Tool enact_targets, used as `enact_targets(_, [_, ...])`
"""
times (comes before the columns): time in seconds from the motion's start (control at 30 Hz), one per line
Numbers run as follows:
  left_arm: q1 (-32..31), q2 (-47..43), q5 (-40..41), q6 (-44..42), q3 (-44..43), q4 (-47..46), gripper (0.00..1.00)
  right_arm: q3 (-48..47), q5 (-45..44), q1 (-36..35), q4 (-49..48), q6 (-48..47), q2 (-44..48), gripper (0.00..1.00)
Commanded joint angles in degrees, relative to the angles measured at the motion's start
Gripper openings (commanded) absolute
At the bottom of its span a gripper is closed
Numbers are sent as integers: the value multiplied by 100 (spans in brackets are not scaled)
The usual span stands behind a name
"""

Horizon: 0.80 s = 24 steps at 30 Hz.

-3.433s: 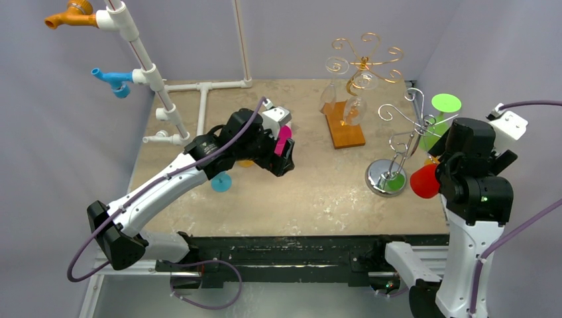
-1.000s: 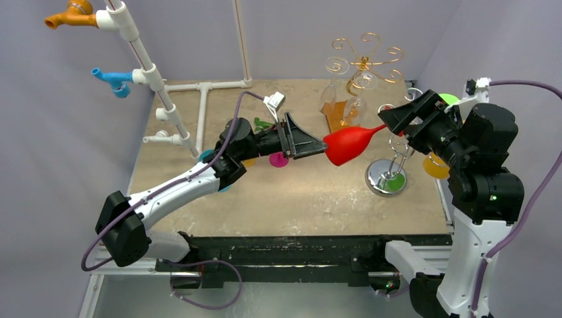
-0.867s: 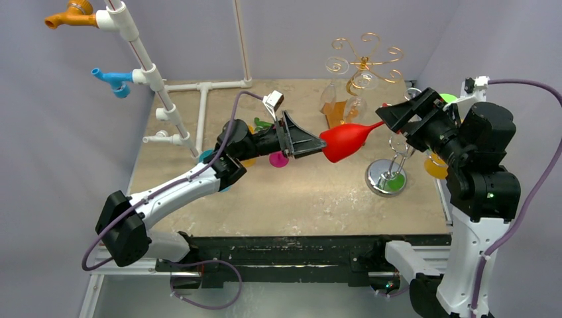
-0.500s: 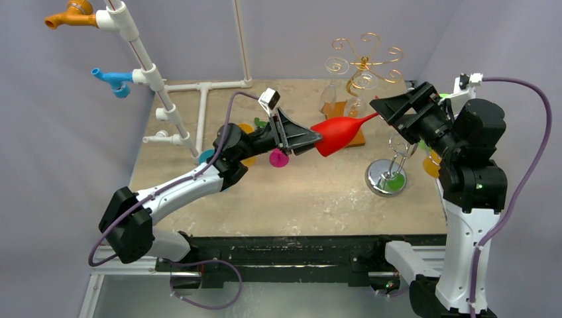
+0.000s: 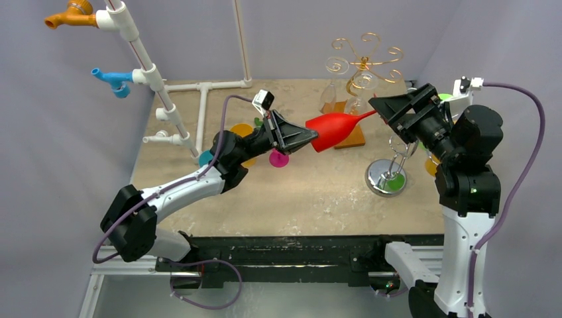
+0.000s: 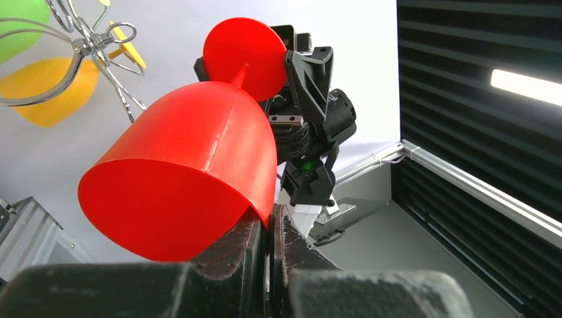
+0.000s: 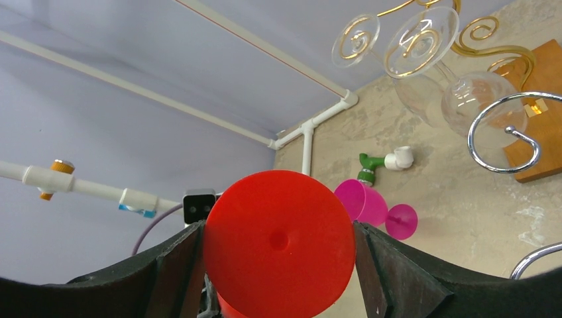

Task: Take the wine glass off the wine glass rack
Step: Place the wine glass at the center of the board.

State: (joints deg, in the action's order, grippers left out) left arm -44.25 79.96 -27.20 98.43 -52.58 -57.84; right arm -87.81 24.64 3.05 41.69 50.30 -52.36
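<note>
My left gripper will next tilt downward and lower the red glass (image 5: pixel 335 126) foot-first onto the bare tabletop beside the pink glass and let go, because that spot is empty.
A red wine glass (image 5: pixel 335 126) hangs sideways in the air above the middle of the table, held at both ends. My left gripper (image 5: pixel 311 138) is shut on the rim of its bowl (image 6: pixel 185 165), one finger inside and one outside. My right gripper (image 5: pixel 379 109) clamps the glass's round foot (image 7: pixel 278 242) between its two fingers. The silver wire wine glass rack (image 5: pixel 388 175) stands right of the glass. A green glass (image 6: pixel 20 20) and a yellow glass (image 6: pixel 46 89) hang on it.
A gold wire rack (image 5: pixel 364 63) with clear glasses stands on a wooden base (image 5: pixel 346 136) behind the red glass. A pink glass (image 5: pixel 278 158) lies on the table under my left arm. A white pipe frame (image 5: pixel 199 99) occupies the back left.
My left gripper has shut on the rim of the red glass. My right arm has carried the glass left and toward the back, away from the silver rack.
</note>
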Motion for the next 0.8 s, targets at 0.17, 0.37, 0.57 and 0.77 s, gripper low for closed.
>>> enact_targets(0.17, [42, -522, 109, -1809, -649, 2693, 0, -226, -186, 12, -142, -526, 54, 99])
enact_targets(0.37, [48, -773, 528, -3639, -1470, 5460, 0, -341, -591, 12, 47, -928, 181, 99])
enact_targets(0.57, [40, -815, 679, -4960, -2156, 7345, 0, -397, -688, 12, 98, -1217, 82, 99])
enact_targets(0.77, [46, -665, 1335, -6556, -3180, 9597, 0, -663, -702, 12, 238, -1550, -150, 99])
